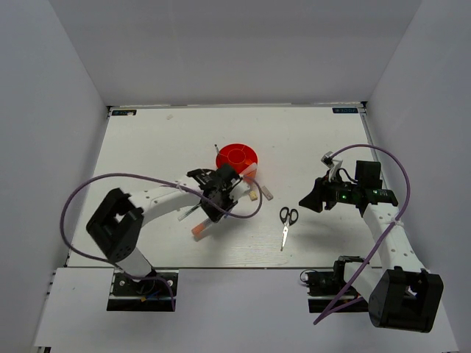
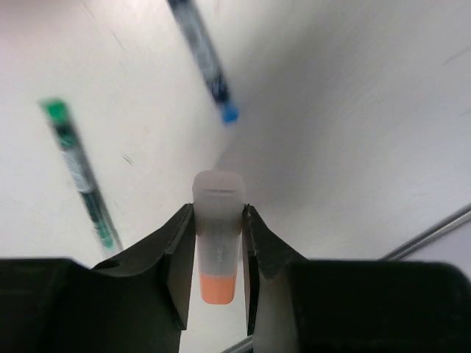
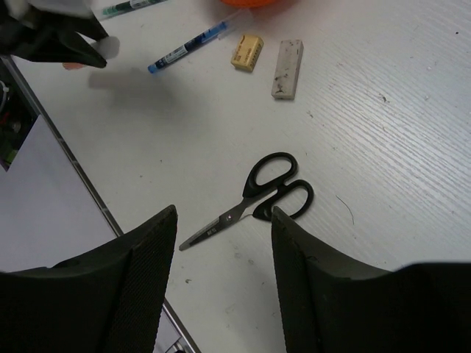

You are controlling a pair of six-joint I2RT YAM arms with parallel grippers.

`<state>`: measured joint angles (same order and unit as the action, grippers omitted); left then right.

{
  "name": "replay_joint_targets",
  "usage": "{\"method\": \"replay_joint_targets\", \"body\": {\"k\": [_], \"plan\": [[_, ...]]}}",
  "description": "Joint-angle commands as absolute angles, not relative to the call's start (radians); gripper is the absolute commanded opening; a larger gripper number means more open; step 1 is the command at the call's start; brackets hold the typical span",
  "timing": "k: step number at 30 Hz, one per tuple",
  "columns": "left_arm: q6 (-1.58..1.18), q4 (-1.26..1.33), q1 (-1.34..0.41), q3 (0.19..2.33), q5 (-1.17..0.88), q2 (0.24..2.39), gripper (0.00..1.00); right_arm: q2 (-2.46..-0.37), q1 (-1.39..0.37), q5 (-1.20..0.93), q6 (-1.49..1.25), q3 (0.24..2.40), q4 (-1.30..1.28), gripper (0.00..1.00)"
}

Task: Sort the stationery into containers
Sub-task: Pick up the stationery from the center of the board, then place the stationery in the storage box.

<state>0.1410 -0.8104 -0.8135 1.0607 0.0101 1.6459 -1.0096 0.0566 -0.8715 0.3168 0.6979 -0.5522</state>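
Note:
My left gripper will rise outward over the orange-red organizer's near section point(image 1: 246, 165), which is outward of it, and let go of the tube where a similar one already leans.
My left gripper point(image 1: 211, 212) is shut on a stubby marker tube point(image 2: 218, 235) with a clear cap and orange end, held above the table; it also shows in the top view point(image 1: 199, 229). Beneath it lie a blue pen point(image 2: 207, 62) and a green pen point(image 2: 82, 176). The round orange-red organizer point(image 1: 237, 156) stands just beyond that gripper. Black-handled scissors point(image 3: 254, 195) lie on the table just ahead of my right gripper point(image 3: 224, 220), which is open, empty and above the table. Two eraser blocks point(image 3: 247, 53) point(image 3: 287, 59) lie beside the organizer.
The table's front edge point(image 3: 81, 176) runs close to the scissors' blade tip. White walls enclose the table on three sides. A purple cable point(image 1: 88, 191) loops over the left arm, and another one point(image 1: 397, 165) over the right arm.

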Motion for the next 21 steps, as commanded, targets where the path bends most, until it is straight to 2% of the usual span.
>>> {"method": "replay_joint_targets", "body": {"k": [1, 2, 4, 5, 7, 8, 11, 21], "plan": [[0.014, -0.674, -0.819, 1.172, -0.083, 1.444, 0.00, -0.996, 0.057, -0.900, 0.325, 0.719, -0.557, 0.56], [0.008, -0.613, -0.816, 1.173, -0.080, 1.389, 0.00, -0.996, 0.057, -0.902, 0.325, 0.719, -0.558, 0.40], [-0.052, -0.508, -0.816, 1.161, -0.060, 1.364, 0.00, -0.993, 0.057, -0.907, 0.325, 0.719, -0.558, 0.16], [-0.078, -0.380, -0.816, 1.145, -0.014, 1.335, 0.00, -0.992, 0.057, -0.908, 0.325, 0.718, -0.560, 0.00], [-0.090, -0.287, -0.819, 1.105, 0.073, 1.321, 0.00, -0.991, 0.058, -0.908, 0.328, 0.718, -0.558, 0.00], [-0.104, -0.144, -0.822, 1.071, 0.102, 1.319, 0.00, -0.991, 0.058, -0.905, 0.327, 0.713, -0.564, 0.00], [-0.132, -0.017, -0.821, 1.052, 0.201, 1.354, 0.00, -0.983, 0.057, -0.899, 0.325, 0.712, -0.554, 0.00], [-0.183, 0.253, -0.842, 1.101, 0.445, 1.525, 0.00, -0.976, 0.057, -0.904, 0.319, 0.707, -0.546, 0.00]]}}
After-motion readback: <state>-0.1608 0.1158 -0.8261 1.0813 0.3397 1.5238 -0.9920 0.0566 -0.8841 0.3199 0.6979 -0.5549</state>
